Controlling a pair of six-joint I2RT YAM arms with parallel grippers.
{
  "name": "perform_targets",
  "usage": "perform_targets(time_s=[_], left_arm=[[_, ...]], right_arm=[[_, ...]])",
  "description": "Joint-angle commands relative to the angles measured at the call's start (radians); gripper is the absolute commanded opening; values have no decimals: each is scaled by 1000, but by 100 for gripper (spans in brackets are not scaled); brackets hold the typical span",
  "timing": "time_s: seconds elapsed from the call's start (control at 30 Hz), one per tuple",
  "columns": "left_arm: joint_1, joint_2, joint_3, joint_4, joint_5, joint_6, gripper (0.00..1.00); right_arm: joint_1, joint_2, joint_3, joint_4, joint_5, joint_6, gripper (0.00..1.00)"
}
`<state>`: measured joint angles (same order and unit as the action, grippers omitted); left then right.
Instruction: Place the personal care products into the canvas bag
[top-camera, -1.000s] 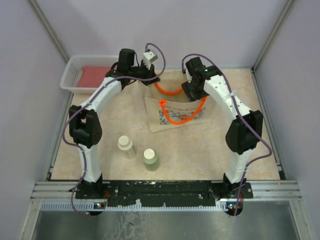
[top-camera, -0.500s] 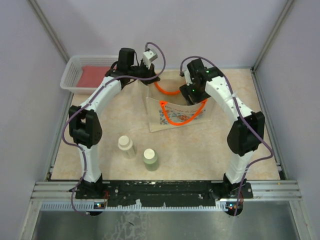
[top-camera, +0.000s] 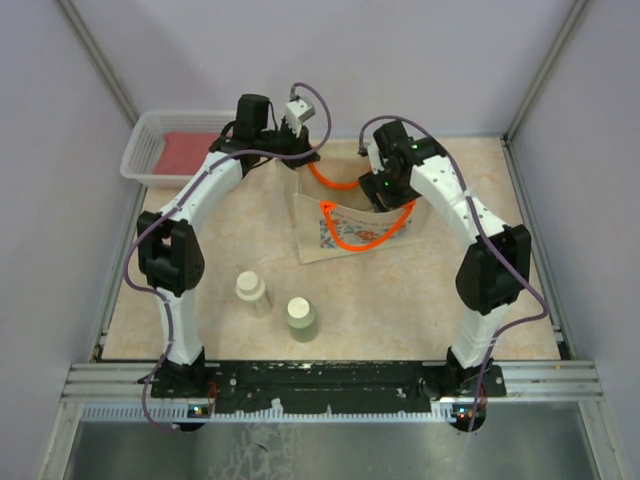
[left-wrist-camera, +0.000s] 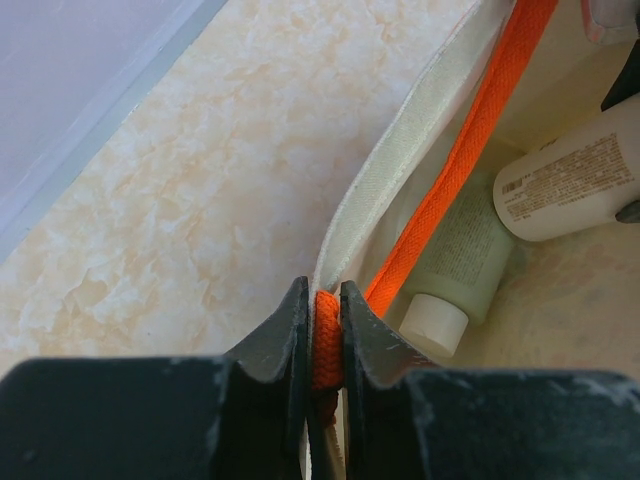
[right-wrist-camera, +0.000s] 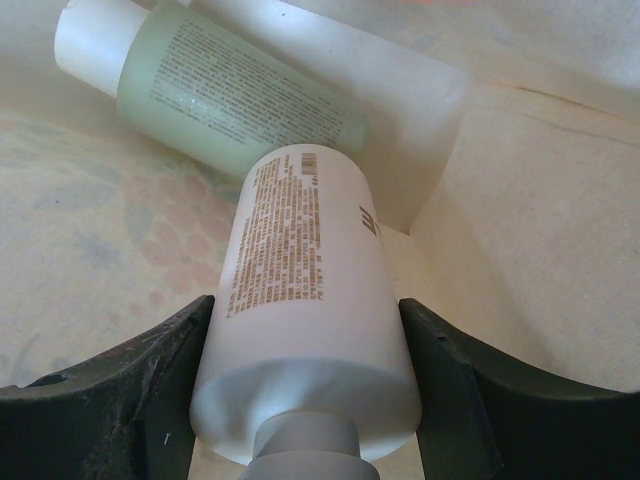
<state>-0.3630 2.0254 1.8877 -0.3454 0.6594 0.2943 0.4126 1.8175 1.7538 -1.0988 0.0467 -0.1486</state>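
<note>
The cream bottle should go down deeper into the bag and back toward the bag's printed front with my right gripper.
The canvas bag (top-camera: 310, 240) stands at the table's back middle. My left gripper (left-wrist-camera: 320, 300) is shut on its orange handle (left-wrist-camera: 480, 130) and holds the mouth open at the rim (left-wrist-camera: 370, 170). In the top view that gripper (top-camera: 305, 155) is at the bag's back left corner. My right gripper (right-wrist-camera: 305, 310) reaches down inside the bag (right-wrist-camera: 530, 260), shut on a cream bottle (right-wrist-camera: 300, 260). A pale green bottle (right-wrist-camera: 230, 95) lies on the bag's floor just beyond it. Both also show in the left wrist view, the green bottle (left-wrist-camera: 460, 255) and the cream bottle (left-wrist-camera: 575, 185). Outside the bag, another cream bottle (top-camera: 252, 290) and another green bottle (top-camera: 300, 317) stand near the front.
A white mesh basket (top-camera: 140, 150) holding a flat red item (top-camera: 185, 152) sits at the back left corner. The bag's second orange handle (top-camera: 365, 238) loops over its printed front. Grey walls enclose the table on three sides.
My right gripper has shifted slightly toward the front in the bag's mouth with the cream bottle in it. The left gripper and the two bottles on the table have not moved.
</note>
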Motion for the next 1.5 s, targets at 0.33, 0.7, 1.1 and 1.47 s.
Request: perform_targets(time_s=[0.33,0.7,1.1,1.47], left_arm=[[9,5,55,-2,7,23,0],[9,17,72,-12,7,28,0],[9,25,73,-18,11,29,0],[9,37,70,-6,34,12,0]], right_arm=[[43,134,-134,7,-9,8,0],[60,120,-187,21,-17,9,0],[60,45,-65,-27,-28,44,73],[60,-215,-40,75,4,128,99]])
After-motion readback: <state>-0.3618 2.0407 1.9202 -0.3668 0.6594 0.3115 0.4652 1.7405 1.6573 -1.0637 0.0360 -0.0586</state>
